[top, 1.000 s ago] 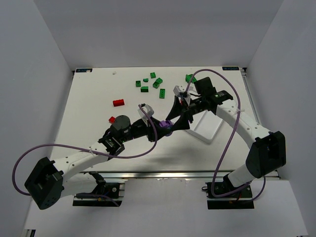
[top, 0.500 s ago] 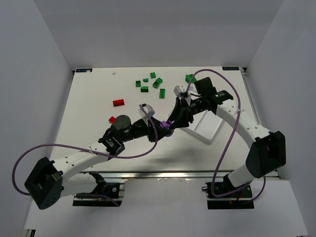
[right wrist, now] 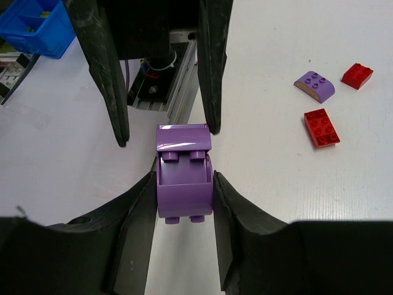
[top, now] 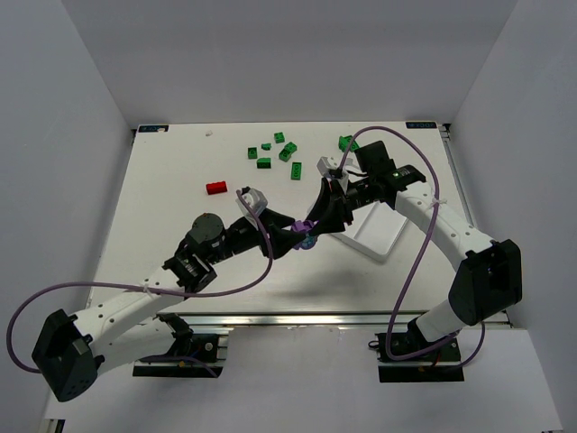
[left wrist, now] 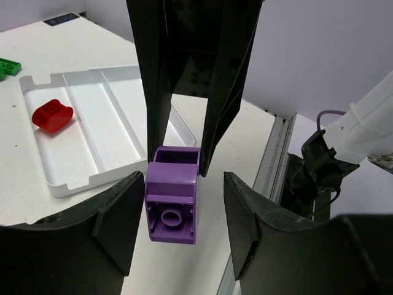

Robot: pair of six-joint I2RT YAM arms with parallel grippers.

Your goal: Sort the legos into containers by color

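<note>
The robot's right gripper will next move away from the left gripper, over the tray's middle section [top: 358,217], and down to release the purple lego there, since that section is empty.
Two joined purple legos [right wrist: 184,184] hang above the table between the two grippers. My right gripper [right wrist: 183,181] is shut on the sides of one. My left gripper [left wrist: 184,209] stands open around a second purple lego [left wrist: 173,198], joined to the first, with a clear gap on its right side. In the top view the two grippers meet at the purple legos [top: 305,236], left of the white tray [top: 386,242]. One compartment of the tray [left wrist: 80,183] holds a red rounded lego [left wrist: 52,115]. Several green legos [top: 270,153] and a red lego [top: 216,188] lie on the far table.
In the right wrist view, a purple rounded lego [right wrist: 314,86] and two red legos [right wrist: 322,128] [right wrist: 357,75] lie on the table. A blue bin [right wrist: 31,24] stands beyond the table's near rail. Purple cables loop from both arms.
My right gripper closed on one purple lego. My left gripper then opened, and the left arm's elbow and wrist shifted left. The legos stayed in place.
</note>
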